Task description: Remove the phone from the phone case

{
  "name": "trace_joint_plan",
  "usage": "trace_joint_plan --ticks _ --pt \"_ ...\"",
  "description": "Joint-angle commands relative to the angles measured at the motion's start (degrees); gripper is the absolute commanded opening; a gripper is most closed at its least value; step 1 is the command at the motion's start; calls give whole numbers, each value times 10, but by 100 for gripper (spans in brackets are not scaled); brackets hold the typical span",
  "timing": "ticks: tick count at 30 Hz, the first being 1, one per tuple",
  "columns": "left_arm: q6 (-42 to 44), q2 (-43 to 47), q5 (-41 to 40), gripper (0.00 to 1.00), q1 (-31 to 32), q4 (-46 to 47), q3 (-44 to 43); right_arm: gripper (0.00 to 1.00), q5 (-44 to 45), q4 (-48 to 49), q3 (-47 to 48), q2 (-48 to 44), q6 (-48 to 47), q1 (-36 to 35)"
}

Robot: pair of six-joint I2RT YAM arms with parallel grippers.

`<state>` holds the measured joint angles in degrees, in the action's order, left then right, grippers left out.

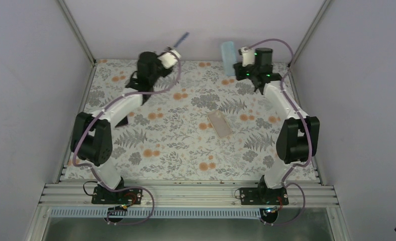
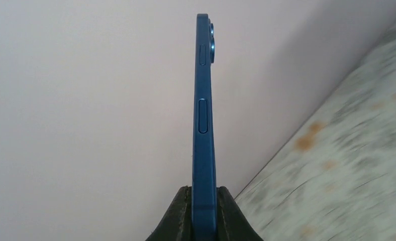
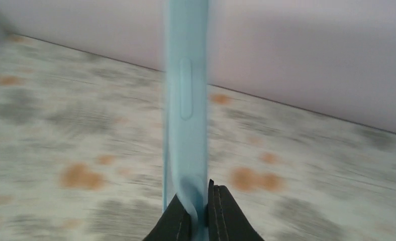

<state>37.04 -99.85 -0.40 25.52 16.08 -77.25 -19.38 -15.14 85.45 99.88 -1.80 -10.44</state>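
Note:
I should next move my right gripper back and down and release the light blue phone case [image 1: 228,57] on the bare cloth beside the pale item, because the case is empty.
The dark blue phone [image 2: 204,125] stands edge-on between my left gripper's [image 2: 204,193] fingers, side buttons and camera bump showing; the gripper is shut on its lower end. In the top view the phone [image 1: 182,38] hangs raised at the back left, clear of the table, with the left gripper [image 1: 175,46] under it. The light blue phone case [image 3: 186,100] is pinched by one wall in my right gripper [image 3: 198,193], which is shut on it. Held up at the back right, the case [image 1: 228,57] is apart from the phone, beside the right gripper [image 1: 237,61].
A pale, flat rectangular item [image 1: 219,123] lies on the floral tablecloth [image 1: 176,145] near the middle. White walls close in the back and both sides. The two arms stretch toward the back edge of the table.

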Motion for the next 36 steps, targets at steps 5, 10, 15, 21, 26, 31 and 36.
trace_joint_plan --ticks 5,10,15,21,26,31,36 --pt "55 90 -61 2 -57 -94 54 3 4 -143 28 -16 -149 96" --pt "113 118 -207 2 11 -164 144 4 -135 -407 73 22 -236 118" --pt "146 168 -340 2 122 -194 285 4 -164 -480 -77 -18 -320 156" --pt "119 155 -417 2 217 -198 376 4 -141 -441 -202 -36 -354 203" --pt "101 111 -382 6 250 -251 373 11 -117 -398 -240 -15 -355 228" --pt "105 125 -281 100 293 -340 366 99 -64 -371 -238 -30 -343 247" --pt "80 162 15 100 293 -575 238 100 13 -373 -192 -113 -330 248"
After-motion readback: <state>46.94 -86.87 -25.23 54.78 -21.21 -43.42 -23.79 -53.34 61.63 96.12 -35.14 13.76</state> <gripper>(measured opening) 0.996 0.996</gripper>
